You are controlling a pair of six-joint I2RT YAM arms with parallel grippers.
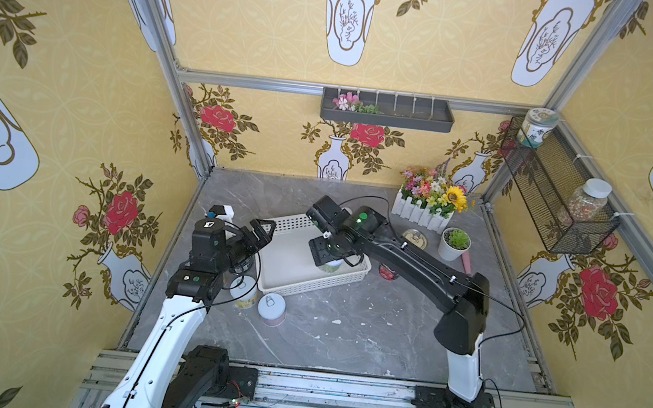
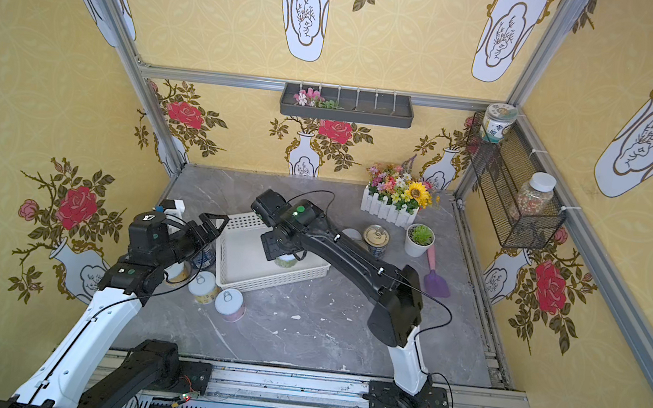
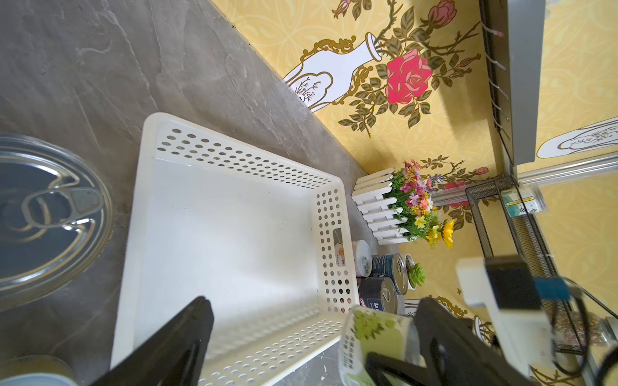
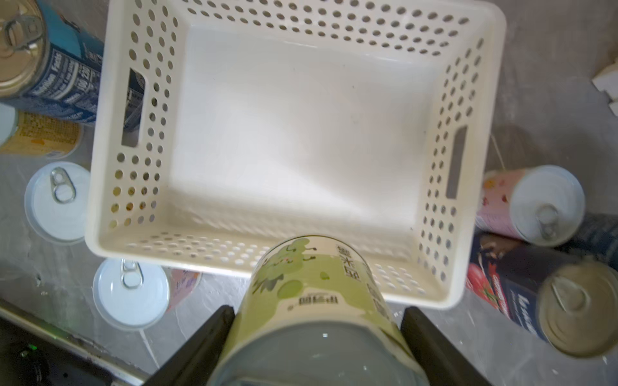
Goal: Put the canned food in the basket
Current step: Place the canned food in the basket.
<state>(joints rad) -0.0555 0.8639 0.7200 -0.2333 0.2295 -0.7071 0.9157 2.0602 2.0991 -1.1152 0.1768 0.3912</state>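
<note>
My right gripper should next carry the can outward past the basket's near rim, lower and release it, as the bare bottom at the basket's planter-side end [image 4: 396, 122] is outward and below.
My right gripper [image 4: 317, 312] is shut on a green-labelled can [image 4: 317, 294], gripped by its sides and hanging over the near long rim of the white perforated basket [image 4: 301, 133]; in both top views the can [image 1: 330, 265] [image 2: 286, 260] sits under the wrist. The basket floor [image 1: 293, 260] is bare. My left gripper [image 1: 261, 233] [image 3: 314, 310] stands open at the basket's left end, nothing between its fingers. Below it stands a dark blue can [image 3: 43, 217]. More cans [image 1: 244, 294] stand left of the basket [image 1: 272, 309] and to its right [image 1: 415, 238] [image 1: 389, 271].
At the back right stand a white pot with a succulent [image 1: 454, 244] and a white fence planter of flowers [image 1: 427, 208]. A purple spatula [image 2: 435, 280] lies by the right wall. A black wire basket [image 1: 555, 197] and a grey tray [image 1: 388, 109] hang on the walls.
</note>
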